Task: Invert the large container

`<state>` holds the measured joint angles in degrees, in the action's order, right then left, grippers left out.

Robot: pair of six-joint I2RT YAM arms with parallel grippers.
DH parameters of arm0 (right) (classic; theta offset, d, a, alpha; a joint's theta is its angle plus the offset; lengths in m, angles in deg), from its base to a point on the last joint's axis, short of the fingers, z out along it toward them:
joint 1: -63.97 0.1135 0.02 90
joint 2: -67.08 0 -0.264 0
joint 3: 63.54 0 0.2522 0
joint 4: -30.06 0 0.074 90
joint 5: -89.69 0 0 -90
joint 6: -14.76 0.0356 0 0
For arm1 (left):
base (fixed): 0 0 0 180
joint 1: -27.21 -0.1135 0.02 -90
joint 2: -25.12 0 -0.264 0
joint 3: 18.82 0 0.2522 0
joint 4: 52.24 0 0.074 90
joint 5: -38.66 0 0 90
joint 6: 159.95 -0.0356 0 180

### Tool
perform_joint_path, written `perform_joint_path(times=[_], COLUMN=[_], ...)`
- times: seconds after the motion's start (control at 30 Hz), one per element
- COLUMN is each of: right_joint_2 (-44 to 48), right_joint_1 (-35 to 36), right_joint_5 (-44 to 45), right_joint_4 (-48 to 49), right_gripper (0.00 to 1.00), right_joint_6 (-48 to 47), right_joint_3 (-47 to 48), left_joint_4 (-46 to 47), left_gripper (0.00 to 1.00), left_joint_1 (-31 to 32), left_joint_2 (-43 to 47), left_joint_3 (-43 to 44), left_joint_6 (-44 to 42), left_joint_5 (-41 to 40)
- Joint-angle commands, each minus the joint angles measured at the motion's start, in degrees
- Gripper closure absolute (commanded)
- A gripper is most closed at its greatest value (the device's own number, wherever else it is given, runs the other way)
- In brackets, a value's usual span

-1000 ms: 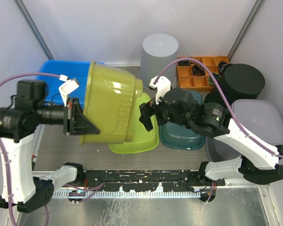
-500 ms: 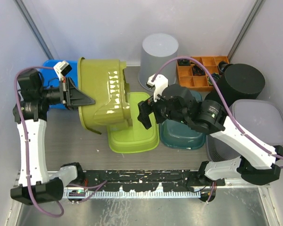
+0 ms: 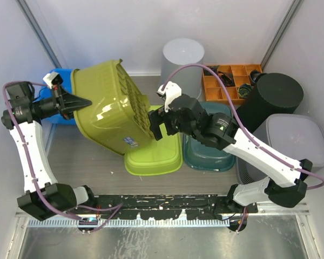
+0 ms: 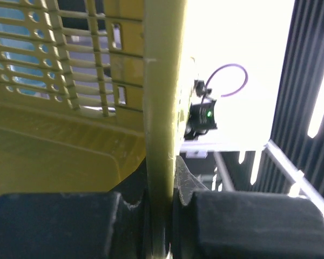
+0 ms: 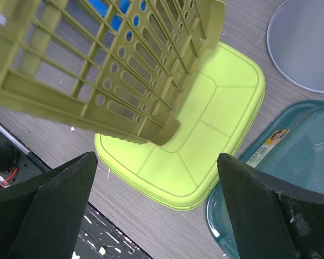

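The basket's opening still faces sideways, so next I need to lower my left gripper to the left in the top view toward the blue bin below it.
The large container is an olive-green slatted basket (image 3: 109, 108), held tilted in the air with its base toward the upper right and its opening facing down and left. My left gripper (image 3: 78, 101) is shut on its rim (image 4: 161, 108), which runs between both pads. My right gripper (image 3: 154, 125) is open and empty just right of the basket's lower edge; in the right wrist view the basket's slatted wall (image 5: 108, 65) hangs above and between the spread fingers (image 5: 59, 210).
A lime-green lid (image 3: 161, 154) lies flat under the basket. A teal tub (image 3: 208, 154) sits right of it. A grey upturned bin (image 3: 182, 59), an orange parts tray (image 3: 227, 83), a black cylinder (image 3: 275, 97), a grey lidded box (image 3: 294, 137) and a blue bin (image 3: 62, 81) stand around.
My left arm has swung the basket further left and rolled it, so its slatted wall and base now face right. My right gripper has moved left toward the basket.
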<state>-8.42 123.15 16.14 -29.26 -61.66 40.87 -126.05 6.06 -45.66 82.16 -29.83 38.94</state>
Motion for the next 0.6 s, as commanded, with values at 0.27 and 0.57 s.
perform_joint_path(times=[0.27, 0.57], right_joint_2=[-9.4, -19.8], right_joint_1=[-0.2, -0.2], right_joint_5=[-2.5, -11.3], right_joint_4=[15.2, 25.8], right_gripper=[0.00, 0.00], right_joint_6=[-0.8, -0.4], right_joint_3=[2.3, 9.8], left_joint_4=[12.1, 26.1], left_gripper=[1.00, 0.81], left_joint_1=[-19.2, -23.2], left_joint_2=[-13.9, -18.5], left_joint_3=[-12.3, -19.2], left_joint_6=[8.7, 12.9], left_joint_5=[7.7, 7.6])
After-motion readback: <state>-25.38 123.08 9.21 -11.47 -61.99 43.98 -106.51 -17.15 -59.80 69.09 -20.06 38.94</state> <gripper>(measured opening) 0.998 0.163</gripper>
